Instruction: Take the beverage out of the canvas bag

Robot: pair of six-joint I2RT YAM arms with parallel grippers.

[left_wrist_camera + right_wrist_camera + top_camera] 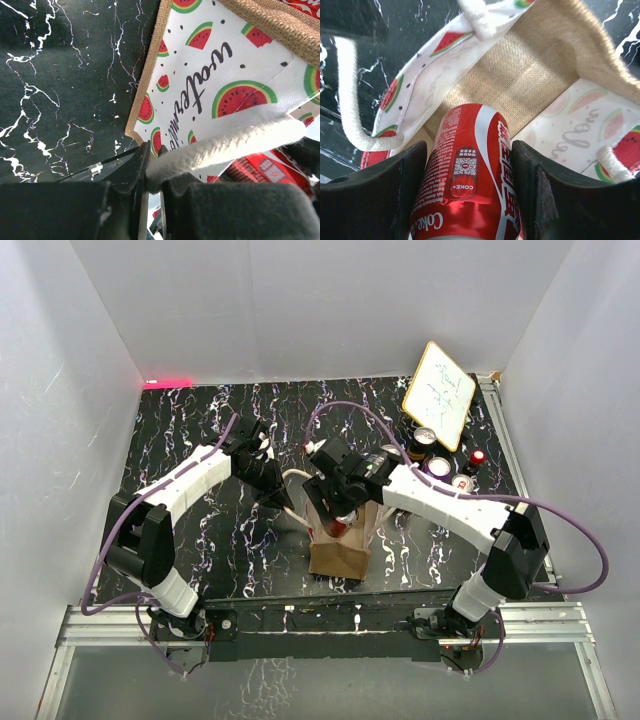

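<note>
My right gripper will next lift the can out, carry it right in the top view to bare tabletop beside the bag, lower it and let go.
The canvas bag (pixel 340 558) stands near the table's front, tan outside with watermelon-print faces (pixel 220 65). My left gripper (pixel 272 490) is shut on one cream rope handle (pixel 235 140) and holds it out to the left; in the left wrist view the rope is pinched at the left gripper (pixel 152 170). The beverage, a red Coke can (pixel 470 175), is held in my right gripper at the bag's mouth (pixel 520 75). My right gripper (pixel 470 150) reaches into the bag's mouth, its two black fingers pressed on either side of the can. From above, only a bit of red can (pixel 337 527) shows under the right gripper (pixel 342 508).
A small whiteboard (pixel 438 395) leans at the back right, with several cans and bottles (pixel 445 458) beside it. The bag's other handle (pixel 612 165) hangs at the right side of the opening. White walls enclose the black marbled table (pixel 200 430).
</note>
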